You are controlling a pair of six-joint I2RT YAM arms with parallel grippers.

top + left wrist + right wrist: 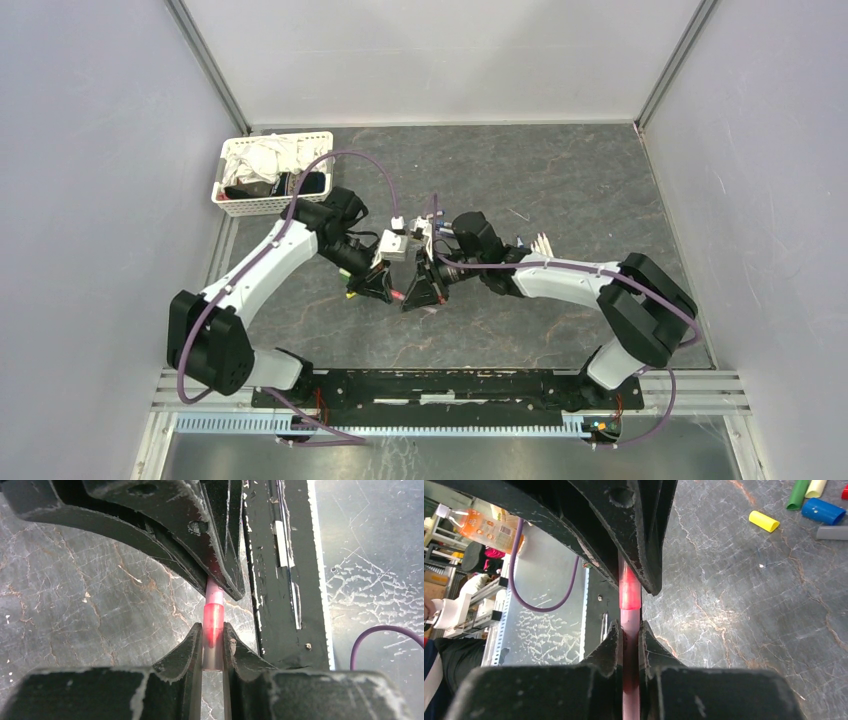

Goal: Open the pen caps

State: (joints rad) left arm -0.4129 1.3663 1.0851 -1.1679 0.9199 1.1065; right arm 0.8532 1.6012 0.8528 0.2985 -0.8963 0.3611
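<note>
My left gripper should next pull the cap off the pen's body, carry it outward, lower it and release it on the bare tabletop by the basket, which is outward and below.
My two grippers face each other over the middle of the table and hold one pen between them. My left gripper is shut on its red pen cap. My right gripper is shut on the pen's pinkish white barrel. The red cap shows between the left fingers at the top of the right wrist view, and it still meets the barrel. Loose caps lie on the table: yellow, blue and green.
A white basket of cloths stands at the back left. Several white pens lie behind my right arm. A grey cap lies by the blue one. The black base rail runs along the table's near edge.
</note>
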